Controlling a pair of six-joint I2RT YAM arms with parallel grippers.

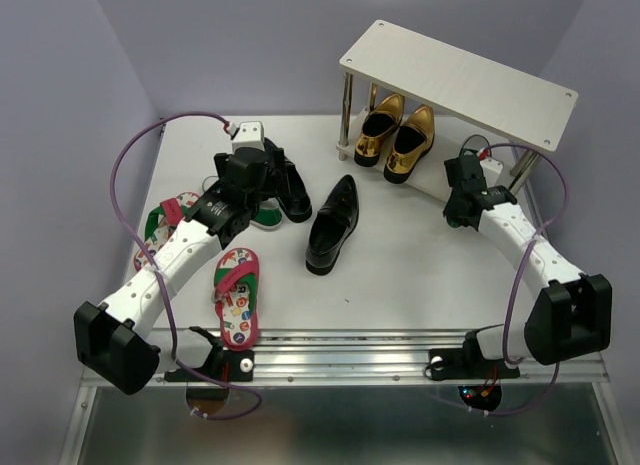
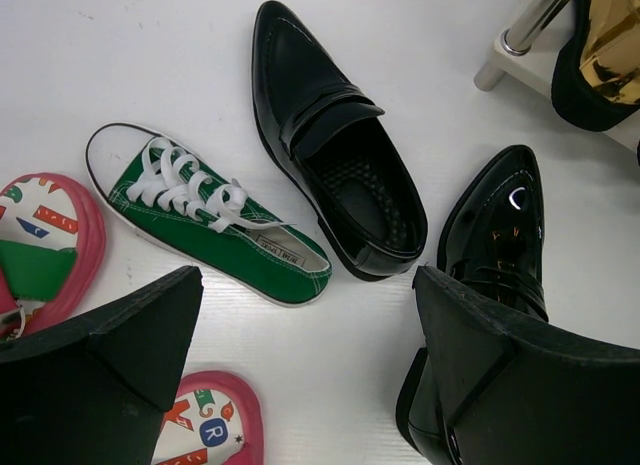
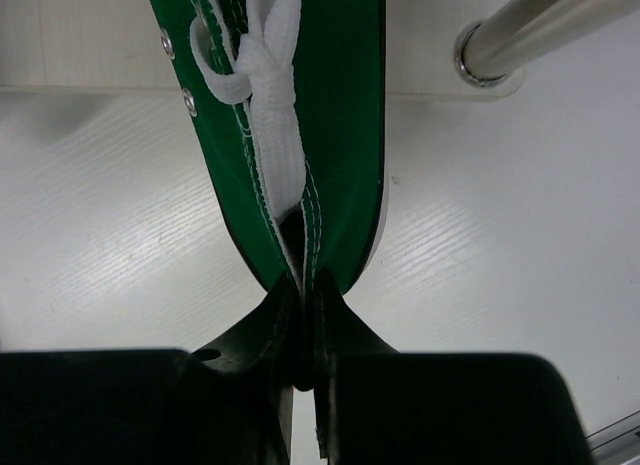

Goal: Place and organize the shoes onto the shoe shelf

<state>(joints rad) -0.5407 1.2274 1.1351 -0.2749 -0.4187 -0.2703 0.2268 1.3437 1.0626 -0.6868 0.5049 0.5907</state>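
Observation:
The heel of the sneaker sticks out past the edge of the shelf's lower board. Next, my right gripper will slide the sneaker outward and a little toward the shelf's metal leg (image 3: 540, 30), then open.
My right gripper (image 1: 462, 197) is shut on the heel of a green white-laced sneaker (image 3: 290, 115). It holds the sneaker toe-first at the edge of the shoe shelf's lower board (image 3: 80, 35), beside a metal leg (image 3: 540, 30). The shelf's cream top board (image 1: 460, 80) is bare. Two gold loafers (image 1: 395, 135) stand under it. My left gripper (image 2: 308, 285) is open and empty above the table, over a second green sneaker (image 2: 215, 220) and a black loafer (image 2: 340, 165). Another black loafer (image 2: 495, 235) lies by its right finger and mid-table in the top view (image 1: 333, 225).
Two red-pink flip-flops lie on the left of the table, one (image 1: 237, 295) near the front edge and one (image 1: 165, 220) under my left arm. A purple cable loops over each arm. Walls close in the table on both sides.

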